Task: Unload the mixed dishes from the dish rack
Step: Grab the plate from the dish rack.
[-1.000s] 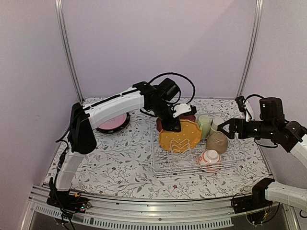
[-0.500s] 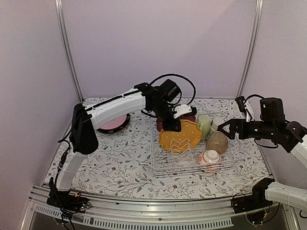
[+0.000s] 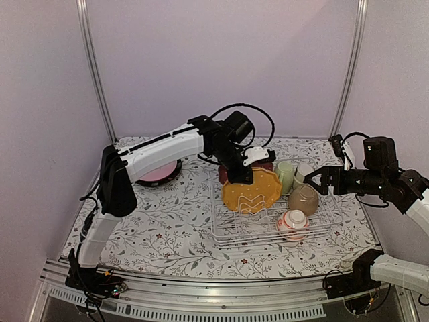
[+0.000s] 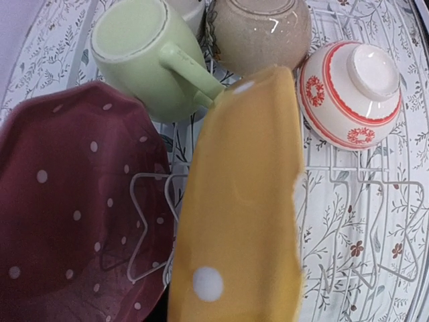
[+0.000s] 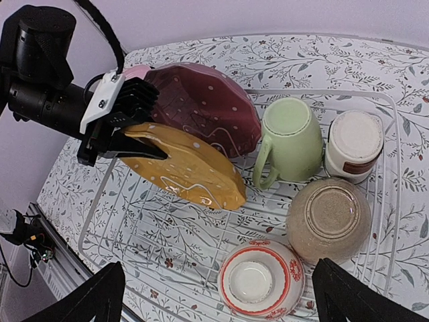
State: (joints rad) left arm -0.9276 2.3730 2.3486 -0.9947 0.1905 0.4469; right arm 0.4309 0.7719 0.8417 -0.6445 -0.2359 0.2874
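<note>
I will lift the orange plate (image 3: pixel 253 190) with my left gripper, carry it to the left in the top view and lower it onto the pink plate, because plates are stacked there.
The white wire dish rack (image 3: pixel 231 238) (image 5: pixel 322 92) holds an orange dotted plate (image 3: pixel 253 190) (image 4: pixel 241 201) (image 5: pixel 188 171) standing on edge in front of a maroon dotted plate (image 4: pixel 67 201) (image 5: pixel 204 104). My left gripper (image 3: pixel 241 176) (image 5: pixel 127 137) is shut on the orange plate's upper left rim. Also in the rack are a pale green cup (image 3: pixel 285 176) (image 5: pixel 291 141), a small grey-white cup (image 5: pixel 354 142), an upturned tan bowl (image 3: pixel 303 198) (image 5: pixel 328 218) and an upturned white-and-red bowl (image 3: pixel 293 223) (image 5: pixel 258 282). My right gripper (image 3: pixel 325 180) (image 5: pixel 221 298) hangs open above the rack's right side, holding nothing.
A pink plate (image 3: pixel 157 173) rests on a dark-rimmed plate on the floral tablecloth (image 3: pixel 167 221), left of the rack. Metal frame posts stand at the back corners. The table's front rail (image 3: pixel 201 295) runs along the near edge.
The left arm has edged very slightly at the orange plate's rim. The right arm and the dishes have not moved.
</note>
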